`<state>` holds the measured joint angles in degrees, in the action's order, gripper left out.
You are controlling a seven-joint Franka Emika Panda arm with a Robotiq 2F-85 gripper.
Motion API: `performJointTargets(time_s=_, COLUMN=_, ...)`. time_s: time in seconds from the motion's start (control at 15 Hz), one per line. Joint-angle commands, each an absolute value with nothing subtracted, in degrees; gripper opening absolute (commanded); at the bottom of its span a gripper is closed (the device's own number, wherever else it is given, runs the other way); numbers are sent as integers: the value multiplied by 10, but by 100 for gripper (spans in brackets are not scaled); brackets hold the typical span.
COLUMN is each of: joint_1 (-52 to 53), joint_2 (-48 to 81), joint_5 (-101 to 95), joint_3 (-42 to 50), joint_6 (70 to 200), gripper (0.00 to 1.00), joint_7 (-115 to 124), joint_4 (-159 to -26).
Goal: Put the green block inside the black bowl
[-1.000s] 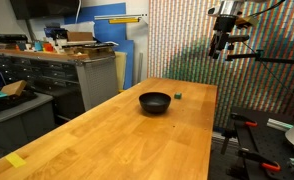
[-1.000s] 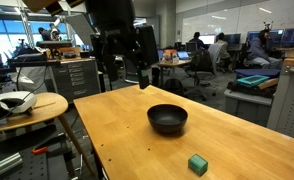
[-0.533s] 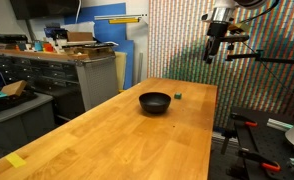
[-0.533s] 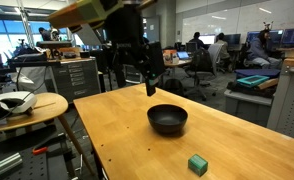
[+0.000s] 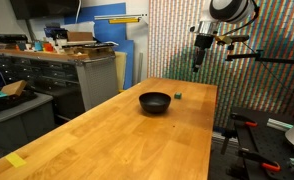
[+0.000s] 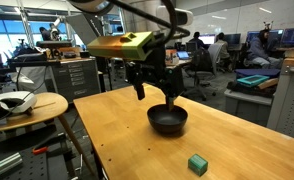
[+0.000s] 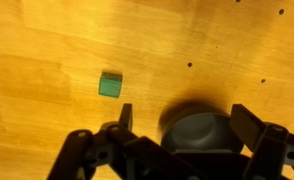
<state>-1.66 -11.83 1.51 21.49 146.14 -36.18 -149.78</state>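
Note:
Next, my gripper moves away from the bowl (image 6: 167,120) and down onto the green block (image 6: 197,164), as the block is below it and to its left in the wrist view.
The green block (image 6: 197,164) is a tiny cube lying on the wooden table, apart from the black bowl (image 6: 167,120). In an exterior view the block (image 5: 177,96) sits just beside the bowl (image 5: 155,103) near the table's far end. My gripper (image 6: 155,93) hangs in the air above the table, to the right of the bowl, open and empty. In the wrist view the bowl (image 7: 199,130) lies near the right open finger, and the block (image 7: 110,85) is up and to the left on the bare wood.
The long wooden table (image 5: 117,135) has small dark holes in its surface. A yellow tag (image 5: 16,160) lies near its near corner. Cabinets and a cluttered workbench (image 5: 57,60) stand beside it. A round side table (image 6: 22,105) stands by its edge.
My gripper has come down and moved closer to the block and the bowl. The block and the bowl have not moved.

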Motion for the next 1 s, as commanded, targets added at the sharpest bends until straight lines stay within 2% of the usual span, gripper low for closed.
performJointTargets(time_s=0.0, joint_1=-24, joint_2=-41, joint_5=69, joint_3=203, joint_6=1490, gripper=100, joint_7=-404, joint_4=-1451)
performJointTargets(time_s=0.47, joint_1=-71, joint_2=84, joint_5=199, joint_3=148, joint_6=1520, gripper=100, joint_7=-483, joint_4=-1385)
performJointTargets(time_s=0.93, joint_1=-159, joint_2=193, joint_5=206, joint_3=75, joint_6=1560, gripper=100, joint_7=-468, joint_4=-1320)
